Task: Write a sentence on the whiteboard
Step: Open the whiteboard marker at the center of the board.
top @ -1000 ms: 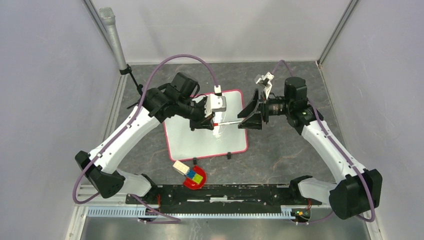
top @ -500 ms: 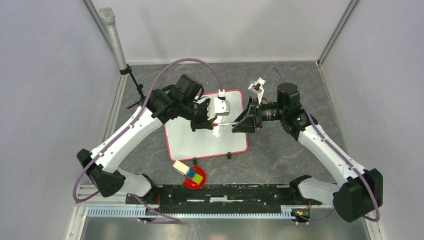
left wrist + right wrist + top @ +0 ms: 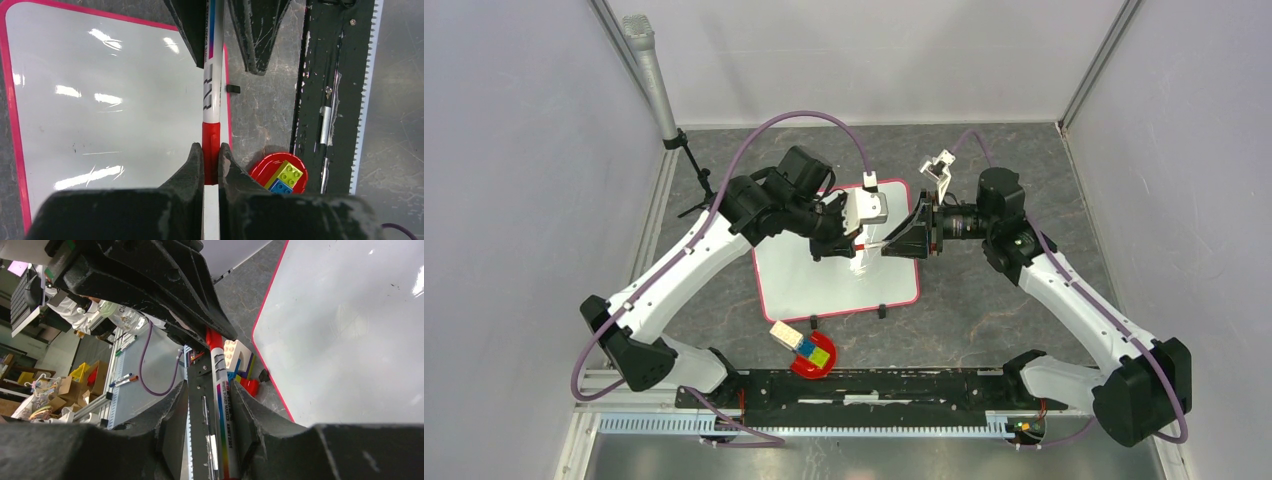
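Next, my left gripper pulls the marker's cap off to the left in the top view and lowers it onto the bare tabletop beside the whiteboard below.
The whiteboard (image 3: 824,285) lies flat on the table, white with a pink border; it also shows as the whiteboard (image 3: 100,100) and whiteboard (image 3: 350,330) in the wrist views. Above its far right part a whiteboard marker (image 3: 874,245) is held level between both arms. My left gripper (image 3: 849,243) is shut on the marker's red cap (image 3: 211,145). My right gripper (image 3: 894,243) straddles the white barrel (image 3: 222,405). The right gripper (image 3: 210,387) has one finger against the barrel and a gap on the other side. The left gripper (image 3: 211,152) pinches the cap tightly.
A red bowl (image 3: 812,360) with coloured bricks sits near the board's front edge, beside a tan block (image 3: 784,335). Two black clips (image 3: 881,311) stick out from that edge. A microphone stand (image 3: 656,90) rises at the back left. The black rail (image 3: 874,385) runs along the front.
My right gripper has slid left along the marker toward the left gripper, and its jaws have narrowed around the barrel. The left gripper kept its grip on the cap.
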Tool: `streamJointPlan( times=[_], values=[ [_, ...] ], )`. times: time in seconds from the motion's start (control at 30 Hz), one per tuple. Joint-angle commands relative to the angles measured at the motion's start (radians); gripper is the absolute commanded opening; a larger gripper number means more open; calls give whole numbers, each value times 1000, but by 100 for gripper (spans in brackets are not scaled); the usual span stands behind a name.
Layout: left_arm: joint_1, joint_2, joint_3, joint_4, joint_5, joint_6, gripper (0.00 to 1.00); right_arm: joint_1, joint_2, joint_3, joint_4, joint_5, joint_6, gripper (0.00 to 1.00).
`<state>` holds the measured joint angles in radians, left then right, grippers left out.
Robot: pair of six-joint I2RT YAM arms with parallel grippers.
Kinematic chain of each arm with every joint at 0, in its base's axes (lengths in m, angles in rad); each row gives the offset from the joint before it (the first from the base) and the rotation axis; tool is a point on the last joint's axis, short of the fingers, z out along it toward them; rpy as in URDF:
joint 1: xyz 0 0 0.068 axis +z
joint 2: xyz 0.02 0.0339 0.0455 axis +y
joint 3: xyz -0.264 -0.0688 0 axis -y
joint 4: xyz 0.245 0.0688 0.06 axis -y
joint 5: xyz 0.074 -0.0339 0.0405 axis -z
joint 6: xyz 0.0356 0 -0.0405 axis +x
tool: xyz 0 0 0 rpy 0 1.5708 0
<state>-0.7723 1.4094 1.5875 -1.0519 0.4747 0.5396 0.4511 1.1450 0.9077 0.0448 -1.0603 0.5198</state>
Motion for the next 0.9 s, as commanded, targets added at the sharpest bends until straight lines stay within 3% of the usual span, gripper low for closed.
streamJointPlan(
  times=[0.0,0.4,0.57,0.7,0.87],
  values=[
    [-17,16,36,42,30,-8,2,20,-14,-3,55,-10,15,40],
    [-36,39,63,54,12,-33,2,31,-10,-7,71,0,21,32],
    [-36,39,63,65,16,-52,2,31,-4,-4,66,3,14,21],
    [-35,30,43,65,-4,-52,2,28,9,13,31,8,-12,0],
    [11,-20,-38,66,16,-53,2,-32,16,46,-43,-6,-72,0]
  ],
)
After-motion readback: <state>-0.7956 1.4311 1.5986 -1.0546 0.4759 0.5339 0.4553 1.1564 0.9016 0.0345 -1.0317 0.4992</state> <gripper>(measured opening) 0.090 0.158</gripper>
